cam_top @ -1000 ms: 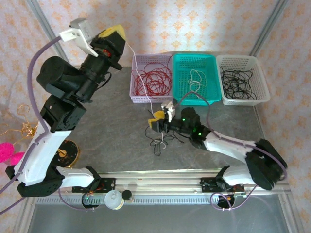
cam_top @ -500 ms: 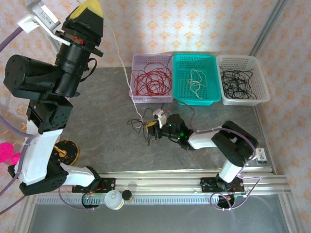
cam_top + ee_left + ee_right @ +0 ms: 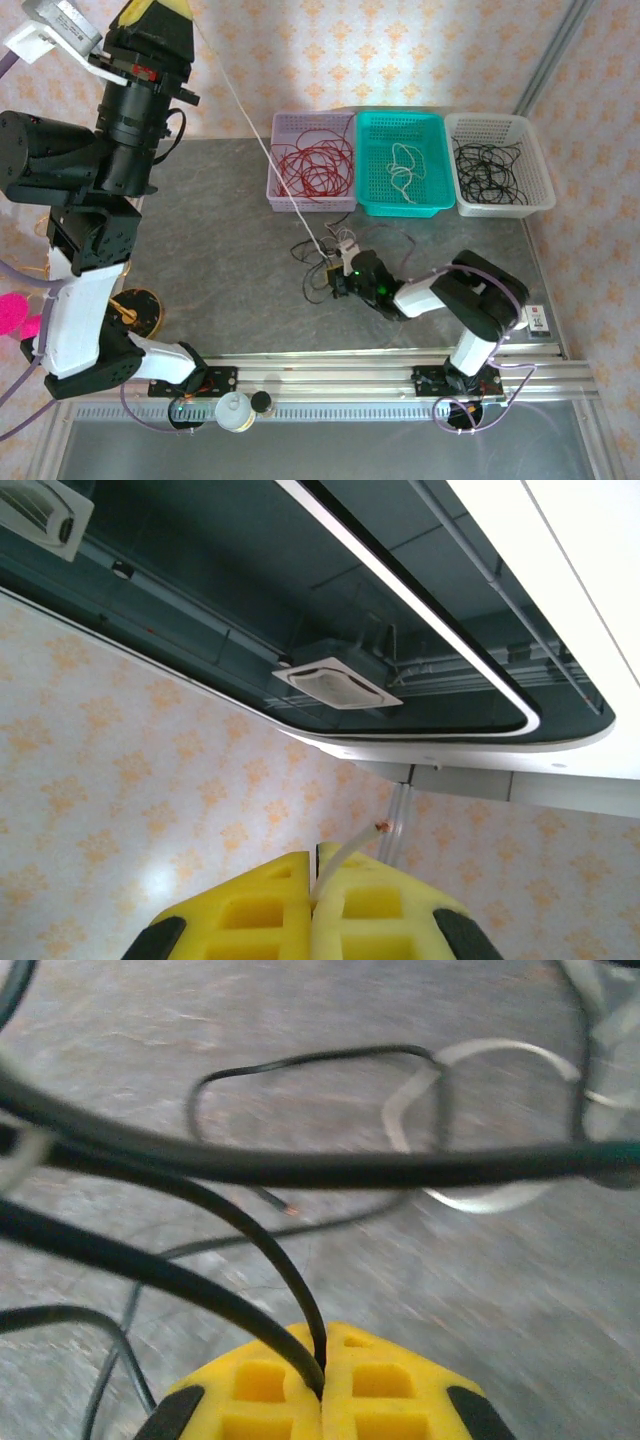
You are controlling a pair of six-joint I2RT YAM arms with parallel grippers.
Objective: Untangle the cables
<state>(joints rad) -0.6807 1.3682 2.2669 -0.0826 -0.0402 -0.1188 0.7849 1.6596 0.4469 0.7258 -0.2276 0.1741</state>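
The robot's right gripper will next pull away from the black tangle across the table and then let go of the black cable, because the tight white cable runs down into the tangle.
My left gripper (image 3: pixel 160 8) is raised high at the top left, shut on a white cable (image 3: pixel 262 137). The cable runs taut and diagonal down to the tangle on the table. Its stripped end pokes out between the yellow pads (image 3: pixel 350 855). My right gripper (image 3: pixel 334 273) sits low on the table by the tangle of black cables (image 3: pixel 318 262), shut on a black cable (image 3: pixel 262 1247). More black loops and a white loop (image 3: pixel 470 1125) lie on the grey tabletop ahead of its pads.
Three baskets line the back: a lilac one (image 3: pixel 275 196) with red cables, a teal one (image 3: pixel 369 205) with a white cable, a white one (image 3: pixel 545 196) with black cables. A gold stand (image 3: pixel 140 312) and pink object (image 3: pixel 12 315) sit at left.
My left gripper has risen and swung further up-left, pulling the white cable taut. My right gripper has come down to the table by the black tangle, with only a small shift sideways.
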